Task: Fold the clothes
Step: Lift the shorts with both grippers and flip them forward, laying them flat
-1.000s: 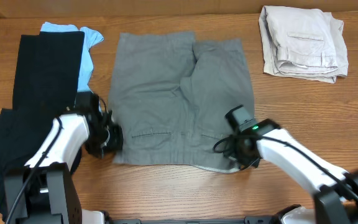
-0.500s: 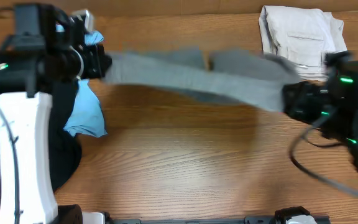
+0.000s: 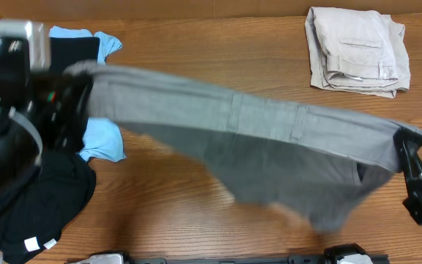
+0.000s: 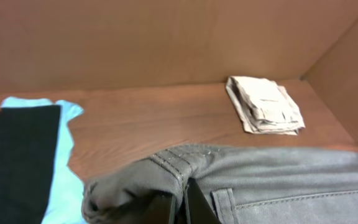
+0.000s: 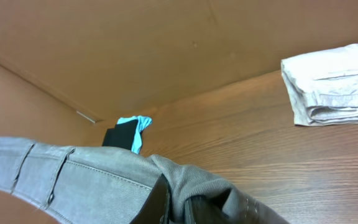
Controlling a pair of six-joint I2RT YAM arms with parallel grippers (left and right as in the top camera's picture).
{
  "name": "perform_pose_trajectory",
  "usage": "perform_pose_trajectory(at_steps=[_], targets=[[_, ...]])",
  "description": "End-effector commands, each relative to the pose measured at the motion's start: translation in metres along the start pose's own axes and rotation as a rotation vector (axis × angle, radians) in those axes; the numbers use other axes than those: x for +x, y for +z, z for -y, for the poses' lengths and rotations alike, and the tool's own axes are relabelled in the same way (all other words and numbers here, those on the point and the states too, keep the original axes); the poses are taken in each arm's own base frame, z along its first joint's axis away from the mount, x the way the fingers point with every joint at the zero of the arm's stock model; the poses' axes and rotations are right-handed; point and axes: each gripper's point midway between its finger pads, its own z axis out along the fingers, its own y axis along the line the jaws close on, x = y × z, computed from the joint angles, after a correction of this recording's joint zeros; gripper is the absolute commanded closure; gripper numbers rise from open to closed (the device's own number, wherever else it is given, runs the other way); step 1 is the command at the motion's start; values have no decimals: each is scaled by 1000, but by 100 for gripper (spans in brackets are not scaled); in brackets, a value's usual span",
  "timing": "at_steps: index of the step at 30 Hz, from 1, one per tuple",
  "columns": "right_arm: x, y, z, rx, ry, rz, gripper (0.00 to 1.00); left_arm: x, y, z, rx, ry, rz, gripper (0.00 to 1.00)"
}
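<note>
The bare wood beside the light blue cloth is clear. My left gripper should next move down and outward onto that tabletop and let go of the waistband corner there.
The grey shorts (image 3: 269, 147) hang stretched in the air between my two grippers, waistband taut from upper left to lower right, legs sagging toward the table. My left gripper (image 3: 75, 88) is shut on the left waistband corner; the left wrist view shows its fingers (image 4: 182, 208) pinching the seam by a belt loop on the grey shorts (image 4: 278, 180). My right gripper (image 3: 409, 158) is shut on the right waistband corner; the right wrist view shows its fingers (image 5: 179, 208) clamped on a fold of the grey shorts (image 5: 86, 180).
Folded pale beige shorts (image 3: 356, 50) lie at the back right, also in the left wrist view (image 4: 265, 104) and right wrist view (image 5: 331, 90). A black garment (image 3: 39, 191) and light blue cloth (image 3: 101, 139) lie at the left. A brown wall stands behind the table.
Both grippers lifted the shorts off the table by the waistband. The shorts have swung from the back toward the front, now hanging higher and stretched wider, with the right arm at the right edge.
</note>
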Motion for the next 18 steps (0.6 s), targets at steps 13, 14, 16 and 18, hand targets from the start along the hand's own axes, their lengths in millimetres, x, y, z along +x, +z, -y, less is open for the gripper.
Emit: perform_pose_trajectory(at_steps=[13, 14, 16, 18], targets=[[53, 185, 100, 416, 40, -484, 96, 88, 138, -132, -407, -172, -534, 96], [59, 202, 107, 430, 39, -519, 96, 95, 152, -138, -409, -178, -568, 96], [71, 236, 120, 451, 34, -575, 96, 108, 182, -149, -409, -187, -623, 96], [82, 271, 133, 468, 34, -618, 96, 118, 215, -160, -406, -188, -657, 96]])
